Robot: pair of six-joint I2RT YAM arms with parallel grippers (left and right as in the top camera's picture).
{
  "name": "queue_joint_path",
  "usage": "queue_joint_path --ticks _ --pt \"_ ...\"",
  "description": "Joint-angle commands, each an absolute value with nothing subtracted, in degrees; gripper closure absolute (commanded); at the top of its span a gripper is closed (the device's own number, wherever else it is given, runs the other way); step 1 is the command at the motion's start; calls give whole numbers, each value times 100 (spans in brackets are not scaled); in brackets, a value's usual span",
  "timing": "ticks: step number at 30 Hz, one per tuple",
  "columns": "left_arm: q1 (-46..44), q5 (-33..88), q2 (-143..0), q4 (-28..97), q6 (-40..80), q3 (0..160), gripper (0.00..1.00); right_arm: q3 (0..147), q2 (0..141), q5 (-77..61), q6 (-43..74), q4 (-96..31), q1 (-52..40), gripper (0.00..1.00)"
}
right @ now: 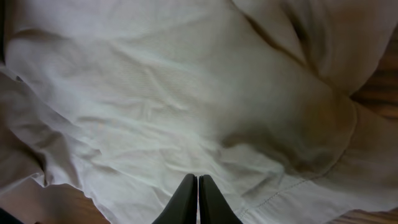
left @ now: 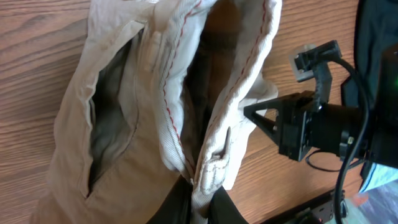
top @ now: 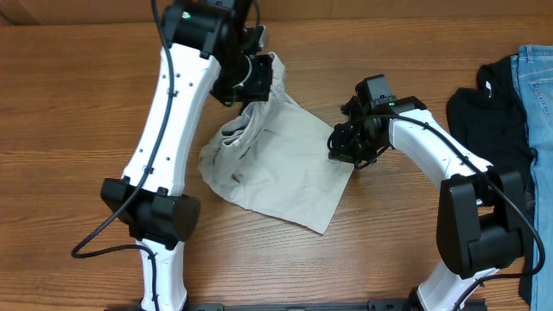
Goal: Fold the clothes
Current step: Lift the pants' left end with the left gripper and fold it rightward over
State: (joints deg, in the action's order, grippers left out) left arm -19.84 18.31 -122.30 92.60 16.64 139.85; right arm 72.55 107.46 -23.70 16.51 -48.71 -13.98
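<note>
I will carry the waistband with my left gripper to the right in the overhead view and release it over the flat cloth, which lies uncovered.
The beige shorts lie crumpled on the wooden table, mid-scene. My left gripper is shut on the waistband at the garment's far end and holds it raised. In the left wrist view the jaws pinch the waistband with its red stitching, and a pocket opening gapes on the left. My right gripper is at the shorts' right edge. In the right wrist view its fingers are closed together on the pale cloth near a stitched hem.
A black garment and blue jeans lie at the table's right edge, behind the right arm. The right arm's camera and wrist show close by in the left wrist view.
</note>
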Motion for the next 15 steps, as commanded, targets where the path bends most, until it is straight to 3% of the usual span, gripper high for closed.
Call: queue_joint_path --ticks 1,12,15 --pt "-2161 1741 -12182 9113 2152 13878 91 7231 10748 -2161 1678 -4943 -1374 94" --pt "-2606 1894 -12184 9105 2259 13797 92 7234 10748 -1719 1826 -5164 -810 94" --pt "-2794 1863 -12204 9078 2255 13797 86 7234 10748 -1719 1820 -5264 -548 93"
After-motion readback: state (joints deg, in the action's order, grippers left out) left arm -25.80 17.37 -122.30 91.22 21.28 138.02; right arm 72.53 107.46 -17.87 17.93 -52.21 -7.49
